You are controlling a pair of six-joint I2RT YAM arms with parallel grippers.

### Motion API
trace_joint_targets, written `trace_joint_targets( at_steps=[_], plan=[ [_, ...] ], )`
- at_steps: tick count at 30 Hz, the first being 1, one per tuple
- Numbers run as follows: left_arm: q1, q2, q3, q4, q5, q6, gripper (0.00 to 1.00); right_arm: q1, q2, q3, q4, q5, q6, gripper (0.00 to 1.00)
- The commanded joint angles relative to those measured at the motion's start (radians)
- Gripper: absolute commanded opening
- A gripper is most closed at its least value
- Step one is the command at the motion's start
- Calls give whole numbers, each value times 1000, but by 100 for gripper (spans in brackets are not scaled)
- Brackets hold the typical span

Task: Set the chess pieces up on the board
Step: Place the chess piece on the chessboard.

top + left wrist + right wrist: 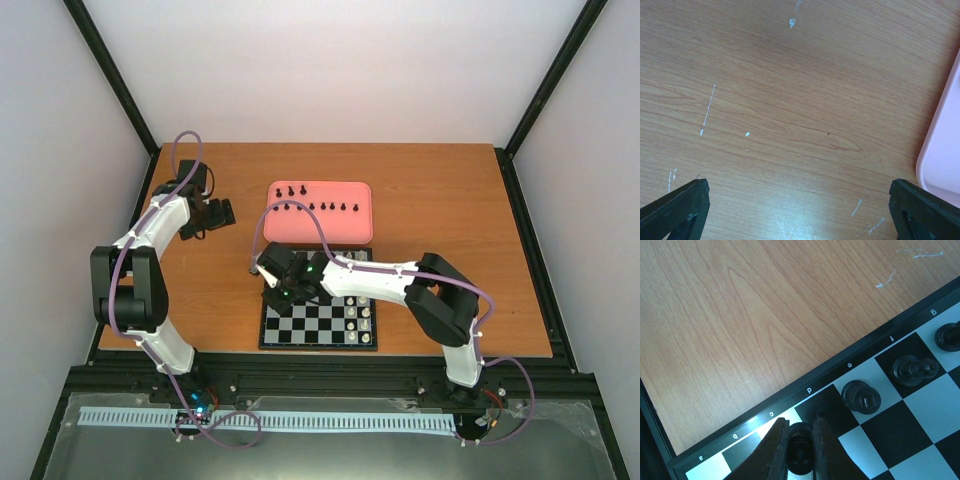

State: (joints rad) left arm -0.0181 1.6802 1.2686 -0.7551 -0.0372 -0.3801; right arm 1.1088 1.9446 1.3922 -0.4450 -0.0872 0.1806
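Observation:
Next, the right gripper moves down and toward the piece on e, onto the dark d square (833,409), and releases the black chess piece, because that square stands empty.
My right gripper (800,437) is shut on a black chess piece (800,456) and holds it just above the board (840,371), over the edge row near the squares marked c and d. Three more black pieces stand in that row: on e (861,396), on f (912,370) and on g (947,336). From above, the right gripper (285,285) hangs over the board's (275,340) far left corner. Several black chess pieces (318,207) stand on the pink tray (350,225). My left gripper (215,213) is open over bare table, left of the tray.
White pieces (365,318) stand along the board's right side. The pink tray's rim (945,150) shows at the right of the left wrist view, with scratched wooden table (790,100) between the open fingers (690,200). Black frame rails border the table.

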Motion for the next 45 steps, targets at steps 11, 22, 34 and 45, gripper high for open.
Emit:
trace_joint_targets(
  at_steps=[11,22,34,45],
  plan=[
    [0,-27,-9,19,-6,6,100,12,41,9,46,21,-10,5],
    [0,-29,-15,25,-12,8,100,-8,54,8,48,10,-3,6],
    [0,-20,-15,26,-14,10,100,-32,65,8,48,0,-10,6],
    [0,-11,-7,24,-17,11,100,-40,82,19,46,-33,-18,7]
  ],
)
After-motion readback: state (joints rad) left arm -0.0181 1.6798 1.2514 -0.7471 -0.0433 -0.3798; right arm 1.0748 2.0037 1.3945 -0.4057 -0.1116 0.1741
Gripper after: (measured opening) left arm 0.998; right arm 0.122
